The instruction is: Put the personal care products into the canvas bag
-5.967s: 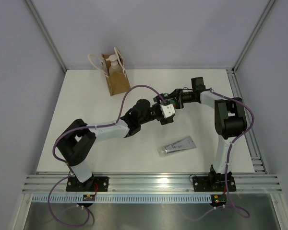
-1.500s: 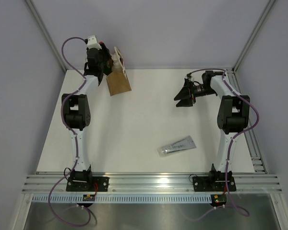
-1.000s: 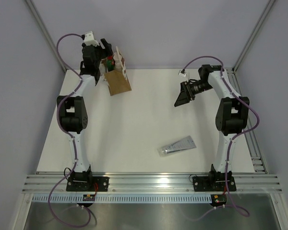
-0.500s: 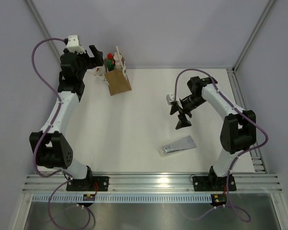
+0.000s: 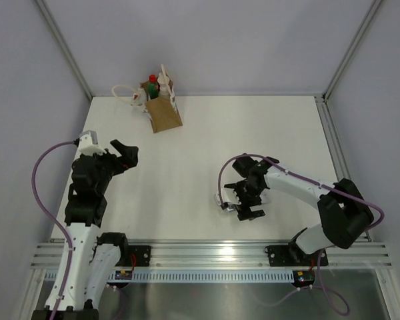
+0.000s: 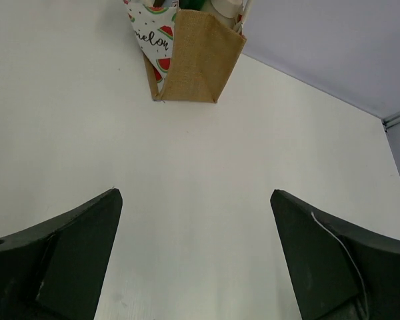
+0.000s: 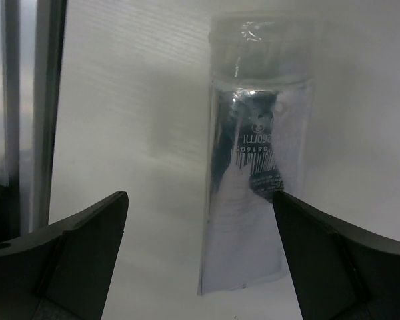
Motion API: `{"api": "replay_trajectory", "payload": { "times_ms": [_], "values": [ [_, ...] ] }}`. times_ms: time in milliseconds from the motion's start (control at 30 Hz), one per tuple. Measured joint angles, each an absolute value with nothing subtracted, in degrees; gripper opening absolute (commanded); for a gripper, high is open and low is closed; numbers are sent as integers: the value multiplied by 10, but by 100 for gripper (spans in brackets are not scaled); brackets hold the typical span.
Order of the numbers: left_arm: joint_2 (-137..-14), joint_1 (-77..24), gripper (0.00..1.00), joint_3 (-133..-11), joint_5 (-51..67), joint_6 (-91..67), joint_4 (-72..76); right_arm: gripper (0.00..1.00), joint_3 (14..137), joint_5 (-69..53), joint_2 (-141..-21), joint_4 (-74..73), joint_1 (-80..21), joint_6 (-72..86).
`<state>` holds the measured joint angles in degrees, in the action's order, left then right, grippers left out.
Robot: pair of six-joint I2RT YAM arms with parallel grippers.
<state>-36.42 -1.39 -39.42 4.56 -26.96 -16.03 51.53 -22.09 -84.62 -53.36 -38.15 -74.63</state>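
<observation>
My right gripper has the tube nearer one finger, so it should move down and toward the right in the wrist view to close across the tube's barcode part (image 7: pixel 256 158).
The canvas bag (image 5: pixel 164 113) stands at the table's far left, its watermelon print (image 6: pixel 156 41) facing left. A green red-capped bottle (image 5: pixel 152 86) and a beige pump bottle (image 5: pixel 163 83) stick out of its top. My left gripper (image 5: pixel 125 155) hangs open and empty at the near left, well short of the bag (image 6: pixel 195 61); in its wrist view the left gripper (image 6: pixel 195 193) frames bare table. My right gripper (image 5: pixel 244 201) is low over the near middle, hiding the tube from above. The silver-grey flat tube (image 7: pixel 257 187) lies flat between the open right gripper's (image 7: pixel 200 197) fingers, nearer the right one, untouched.
The bag's white loop handle (image 5: pixel 123 92) droops to its left. An aluminium rail (image 5: pixel 213 253) runs along the near edge and shows close by the right gripper as a dark rail (image 7: pixel 33 100). Frame posts and grey walls close the far and side edges.
The left arm let the green bottle go into the bag and drew back to the near left. The right arm swung down over the tube. Both grippers opened wide.
</observation>
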Motion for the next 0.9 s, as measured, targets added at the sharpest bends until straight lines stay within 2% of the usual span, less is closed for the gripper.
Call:
{"api": "replay_trajectory", "payload": {
  "times_ms": [267,333,367,400,533,767,900],
  "values": [
    [-233,-14,99,-373,17,-281,-265,99,528,-143,-905,-399,-428,-609],
    [-217,-14,99,-372,6,-281,-284,94,527,-129,-915,-381,-437,-587],
    [-211,-14,99,-370,1,-282,-290,90,527,-125,-921,-371,-441,-575],
    [-205,-14,99,-368,-1,-283,-296,76,527,-121,-926,-364,-442,-567],
    [-195,-14,99,-356,-2,-286,-313,49,558,-113,-960,-373,-446,-523],
    [-187,-14,99,-342,15,-290,-326,20,602,-137,-973,-380,-442,-476],
    [-177,-14,99,-321,53,-298,-302,15,658,-223,-975,-434,-414,-432]
  ]
}}
